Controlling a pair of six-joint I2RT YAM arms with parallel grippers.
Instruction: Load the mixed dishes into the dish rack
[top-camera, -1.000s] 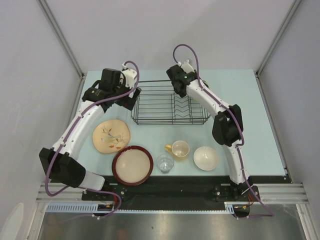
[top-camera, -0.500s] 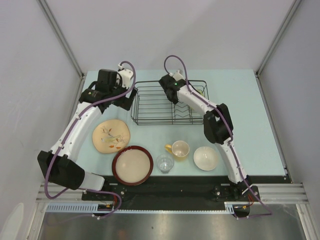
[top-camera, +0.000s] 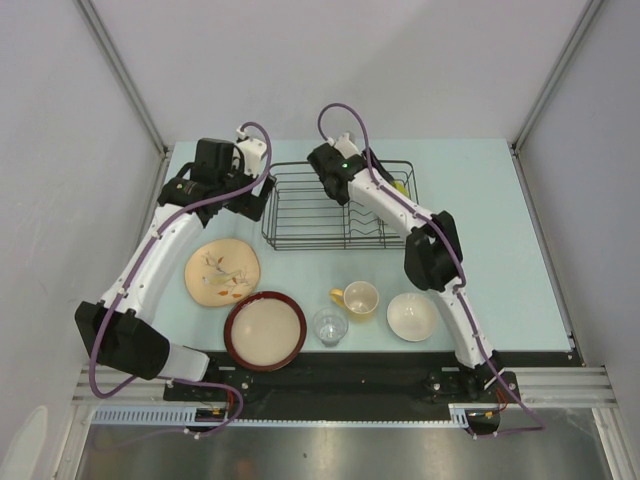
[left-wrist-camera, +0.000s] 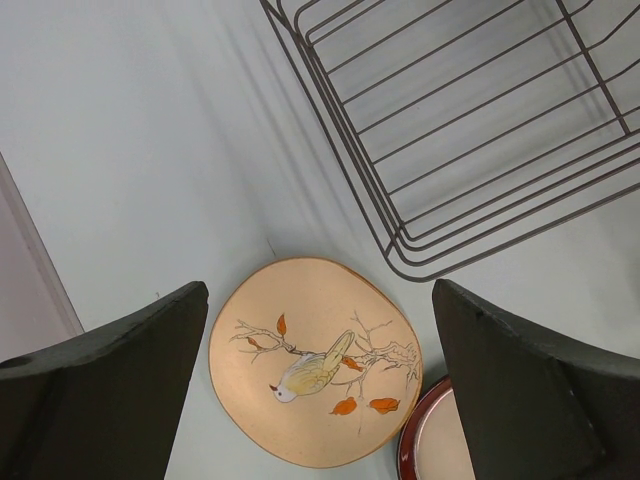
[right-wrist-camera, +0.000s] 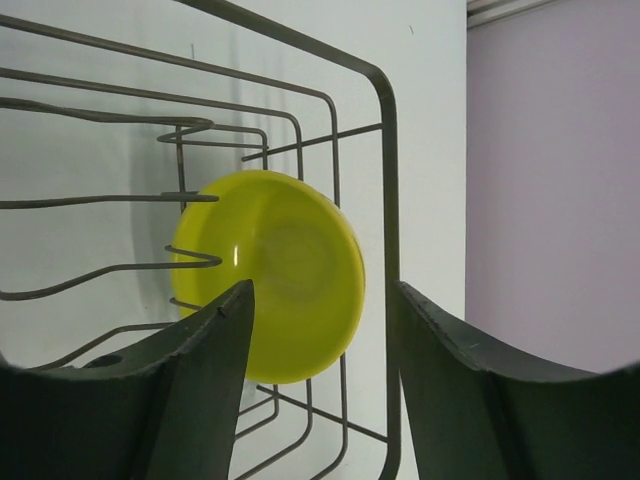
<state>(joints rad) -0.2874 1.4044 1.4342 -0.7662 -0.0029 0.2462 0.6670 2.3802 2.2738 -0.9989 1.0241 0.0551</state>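
My right gripper is in front of the pale saucer (top-camera: 411, 315) and the bowl is in the rack, so next I will bring my right gripper up, back and down onto the saucer's edge opposite the mug.
The lime green bowl (right-wrist-camera: 290, 275) stands on edge among the wire loops at the end of the dish rack (right-wrist-camera: 386, 200). My right gripper (right-wrist-camera: 322, 300) is open, a finger on each side and clear of the bowl. In the top view the bowl (top-camera: 400, 186) peeks out at the rack's (top-camera: 310, 245) right end. My left gripper (left-wrist-camera: 320, 300) is open high above the beige floral plate (left-wrist-camera: 315, 360), beside the rack's (left-wrist-camera: 470, 130) left corner. The red-rimmed dish (top-camera: 265, 330), glass (top-camera: 329, 326), yellow mug (top-camera: 359, 298) and pale bowl (top-camera: 411, 315) sit on the table.
The red-rimmed dish (left-wrist-camera: 435, 445) lies close against the floral plate's (top-camera: 222, 271) near right edge. The right arm (top-camera: 390, 205) stretches over the rack. Grey walls close in on the left, the right and the back of the table (top-camera: 500, 200).
My right gripper has opened, letting go of the lime bowl, and has drawn back leftward over the rack. The left arm has hardly moved.
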